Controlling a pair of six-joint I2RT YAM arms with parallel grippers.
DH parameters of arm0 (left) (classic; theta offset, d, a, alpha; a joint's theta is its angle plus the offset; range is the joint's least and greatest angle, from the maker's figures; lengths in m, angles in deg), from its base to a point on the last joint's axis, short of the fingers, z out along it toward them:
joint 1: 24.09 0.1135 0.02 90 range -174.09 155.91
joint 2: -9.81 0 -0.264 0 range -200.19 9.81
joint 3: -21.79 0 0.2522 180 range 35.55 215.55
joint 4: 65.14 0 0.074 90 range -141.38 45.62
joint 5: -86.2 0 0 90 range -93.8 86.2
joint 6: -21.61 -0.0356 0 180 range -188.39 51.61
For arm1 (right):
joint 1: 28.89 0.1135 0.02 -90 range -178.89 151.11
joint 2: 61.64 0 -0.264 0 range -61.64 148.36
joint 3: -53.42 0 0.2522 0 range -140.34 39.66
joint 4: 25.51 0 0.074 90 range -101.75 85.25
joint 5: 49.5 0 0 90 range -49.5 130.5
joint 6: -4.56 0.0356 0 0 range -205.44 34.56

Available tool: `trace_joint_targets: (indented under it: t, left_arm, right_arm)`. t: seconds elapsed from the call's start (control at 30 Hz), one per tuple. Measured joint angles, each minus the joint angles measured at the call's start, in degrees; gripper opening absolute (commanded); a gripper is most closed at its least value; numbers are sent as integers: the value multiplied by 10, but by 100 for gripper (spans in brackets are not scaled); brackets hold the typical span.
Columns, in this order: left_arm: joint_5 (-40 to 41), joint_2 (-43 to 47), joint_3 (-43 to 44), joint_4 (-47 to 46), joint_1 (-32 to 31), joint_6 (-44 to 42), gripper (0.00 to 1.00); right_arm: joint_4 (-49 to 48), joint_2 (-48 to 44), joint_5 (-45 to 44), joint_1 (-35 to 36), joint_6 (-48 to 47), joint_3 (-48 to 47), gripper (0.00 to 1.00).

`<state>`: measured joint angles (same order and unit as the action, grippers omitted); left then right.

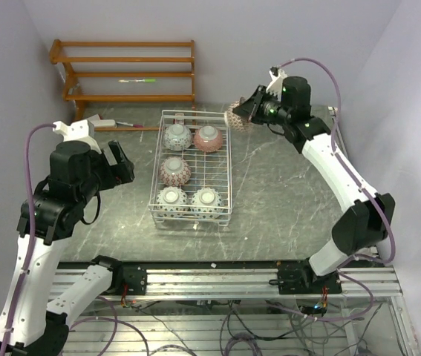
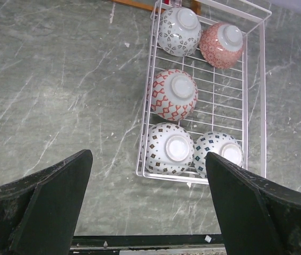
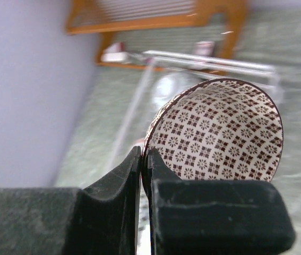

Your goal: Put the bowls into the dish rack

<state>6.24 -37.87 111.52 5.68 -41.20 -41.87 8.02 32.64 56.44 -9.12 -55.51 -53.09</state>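
Note:
Next, my right gripper takes the patterned bowl back and down over the rack's middle row, beside the red bowl, where there is an open spot (image 1: 209, 173).
The white wire dish rack (image 1: 228, 178) stands mid-table and holds several bowls upside down: a grey-white one (image 1: 177, 136), a pink one (image 1: 208, 139), a red one (image 1: 175, 171) and two blue-dotted ones (image 1: 171, 199) (image 1: 207, 200). My right gripper (image 1: 241, 113) is shut on the rim of another bowl (image 1: 234, 116) with a dark red patterned inside (image 3: 222, 133), held on its side in the air just beyond the rack's far right corner. My left gripper (image 1: 121, 165) is open and empty, left of the rack; its view shows the rack (image 2: 263, 90) ahead.
An orange wooden slatted shelf (image 1: 128, 74) stands against the back wall, with a pen on one slat. Small items (image 1: 110, 122) lie on the table in front of it. Purple walls close in left and right.

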Motion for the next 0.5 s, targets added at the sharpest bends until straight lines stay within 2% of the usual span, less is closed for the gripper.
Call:
trace_joint_targets:
  t: [0.2,0.5]
  left_arm:
    - [-2,6,1,1,0,-2,100]
    - [-3,9,8,3,0,-4,100]
  right_arm:
    - [-209,-49,161,15,177,153,0]
    - [-489,16,230,50,388,296,0]
